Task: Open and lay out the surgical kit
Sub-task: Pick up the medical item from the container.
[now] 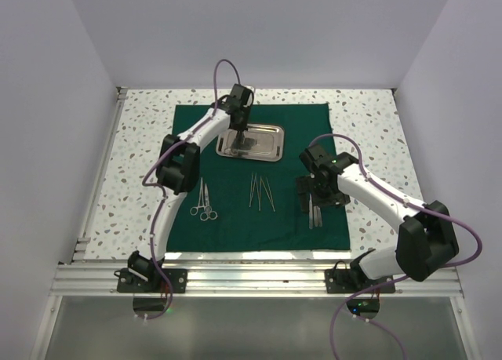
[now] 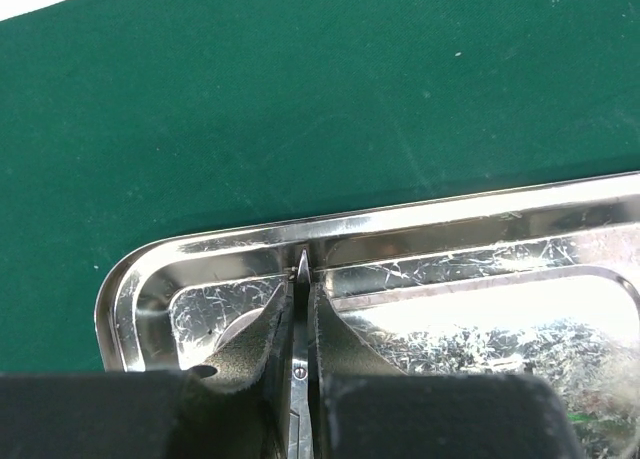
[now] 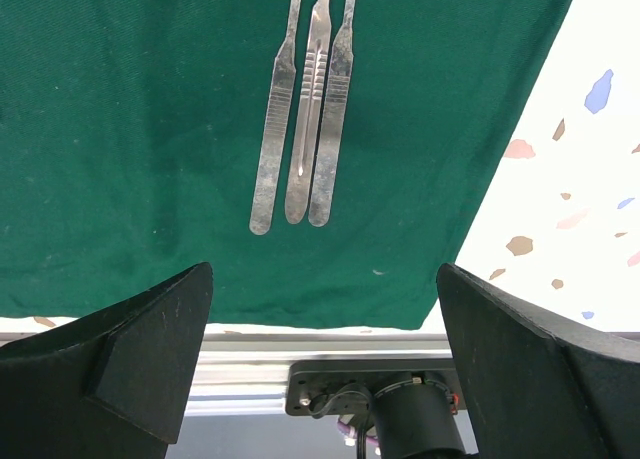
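Next, my left gripper lifts the scissors point(image 2: 299, 374) from the tray, moves back, lowers and releases them among the ring-handled instruments, as similar tools lie grouped there.
The dark green cloth point(image 1: 235, 219) of the surgical kit lies spread flat on the table. On its far half sits the shiny steel tray point(image 1: 272, 147). My left gripper point(image 1: 240, 132) reaches down into the tray point(image 2: 400, 215) and is shut on slim silver scissors point(image 2: 299, 374), whose tip touches the tray's rim. Ring-handled instruments point(image 1: 205, 203) and thin tweezers point(image 1: 262, 194) lie on the cloth. My right gripper point(image 1: 312, 197) hovers open over the cloth's right part point(image 3: 120, 129), just short of three flat silver handles point(image 3: 305, 129) lying side by side. Its fingers point(image 3: 150, 339) hold nothing.
White speckled tabletop point(image 1: 369, 132) surrounds the cloth, with grey walls on three sides. An aluminium rail point(image 1: 251, 278) carrying both arm bases runs along the near edge, and it shows in the right wrist view point(image 3: 250, 369) under the cloth's hem.
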### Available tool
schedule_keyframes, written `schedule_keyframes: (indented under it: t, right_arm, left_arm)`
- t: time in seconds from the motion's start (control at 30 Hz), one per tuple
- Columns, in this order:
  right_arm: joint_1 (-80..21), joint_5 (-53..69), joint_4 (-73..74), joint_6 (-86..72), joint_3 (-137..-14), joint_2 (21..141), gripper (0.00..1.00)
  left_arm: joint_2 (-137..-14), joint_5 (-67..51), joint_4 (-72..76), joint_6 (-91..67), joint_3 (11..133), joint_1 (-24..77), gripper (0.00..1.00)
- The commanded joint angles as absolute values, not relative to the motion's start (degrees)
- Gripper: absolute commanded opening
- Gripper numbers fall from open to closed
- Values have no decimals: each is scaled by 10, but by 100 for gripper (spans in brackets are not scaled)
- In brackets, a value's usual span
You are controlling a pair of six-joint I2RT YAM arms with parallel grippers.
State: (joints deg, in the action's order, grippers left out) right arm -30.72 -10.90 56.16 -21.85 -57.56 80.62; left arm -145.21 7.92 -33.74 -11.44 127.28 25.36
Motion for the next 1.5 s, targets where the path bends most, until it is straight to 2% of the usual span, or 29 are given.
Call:
schedule_keyframes:
  t: [0.0,0.4,0.9,1.1,1.3,1.47]
  right_arm:
    - [-306,-105,564,-219,-598,784,98]
    - [-306,-95,561,-226,-596,759,97]
    - [-305,-75,542,-231,-570,722,97]
    - [-306,-63,536,-227,-565,716,97]
    - [-307,-51,530,-221,-561,712,97]
    - [-308,-37,524,-218,-557,714,97]
  left_arm:
    - [-1435,41,-395,-138,1255,247,0]
    - [-1363,40,-401,-154,1262,239,0]
    - [-1214,48,-401,-173,1153,235,0]
    - [-1094,62,-400,-192,1017,235,0]
    - [-949,67,-388,-228,811,236,0]
    - [-852,62,-375,-264,695,240,0]
